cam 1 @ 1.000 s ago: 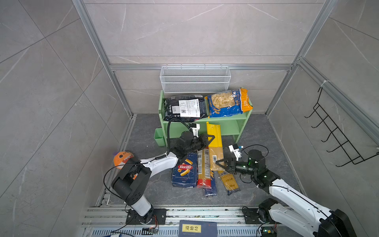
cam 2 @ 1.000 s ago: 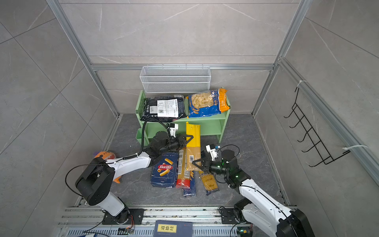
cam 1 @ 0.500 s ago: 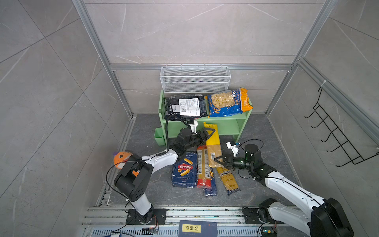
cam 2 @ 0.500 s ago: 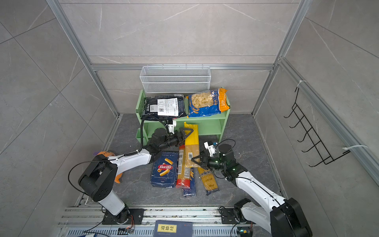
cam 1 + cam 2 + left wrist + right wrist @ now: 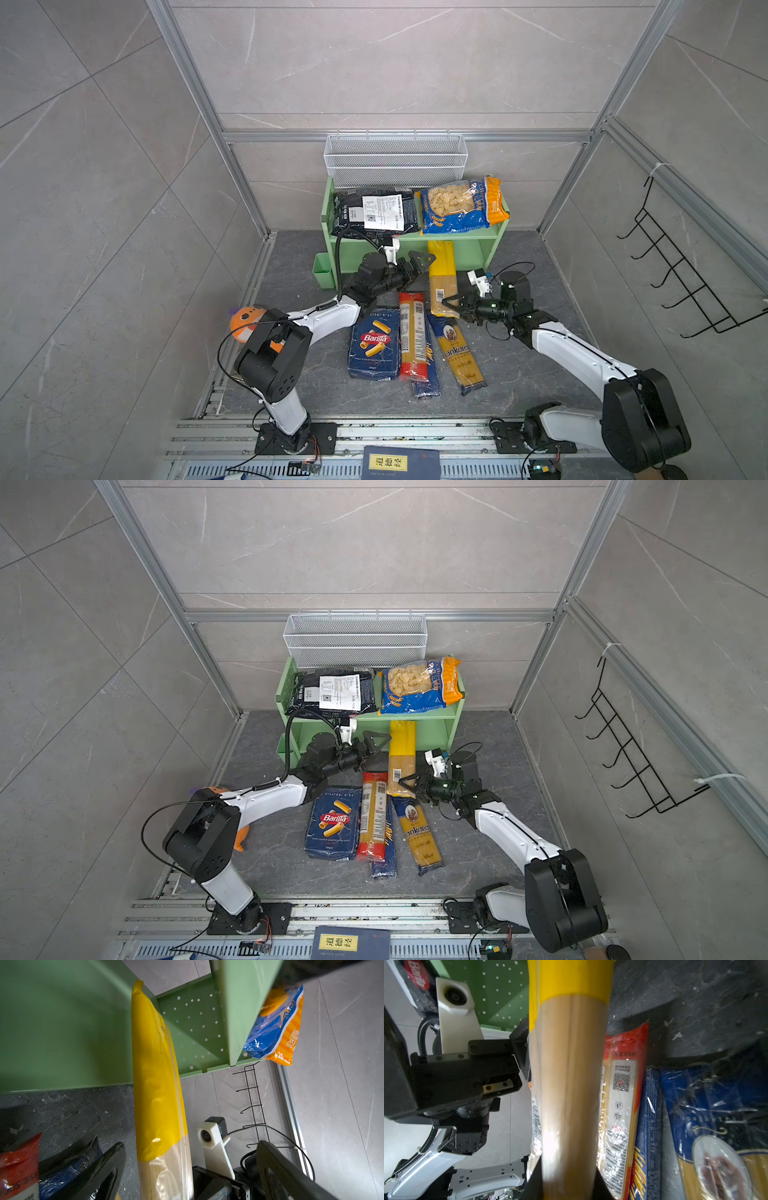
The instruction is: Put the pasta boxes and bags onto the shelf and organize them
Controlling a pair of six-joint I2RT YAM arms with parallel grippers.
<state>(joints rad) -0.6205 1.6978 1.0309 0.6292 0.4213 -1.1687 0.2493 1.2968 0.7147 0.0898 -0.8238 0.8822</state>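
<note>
Next, my right gripper pushes outward to the shelf's lower level below the shell pasta bag, since much of the spaghetti pack (image 5: 442,270) is still outside the shelf. Only then will it release the pack.
A long yellow spaghetti pack (image 5: 442,270) points into the lower tier of the light green shelf (image 5: 457,243), its far end under the top board. My right gripper (image 5: 451,302) is shut on its near end, seen up close in the right wrist view (image 5: 566,1180). My left gripper (image 5: 420,262) stands open just left of the pack, its fingers (image 5: 104,1167) spread on either side of it without touching. On the top tier lie the black bag (image 5: 374,210) and the shell pasta bag (image 5: 457,205). On the floor lie the wide Barilla box (image 5: 374,343), a red pack (image 5: 412,332) over the narrow box (image 5: 426,386), and a blue-yellow pack (image 5: 457,353).
A white wire basket (image 5: 395,160) hangs behind the shelf and a small green cup (image 5: 322,270) is fixed to its left side. An orange plush (image 5: 245,322) lies by the left arm. A black hook rack (image 5: 685,270) hangs on the right wall; a dark book (image 5: 401,463) lies at the front rail.
My left gripper has opened and let go of the yellow pack. The right gripper, still shut on the pack, has moved toward the shelf, sliding the pack deeper into the lower tier.
</note>
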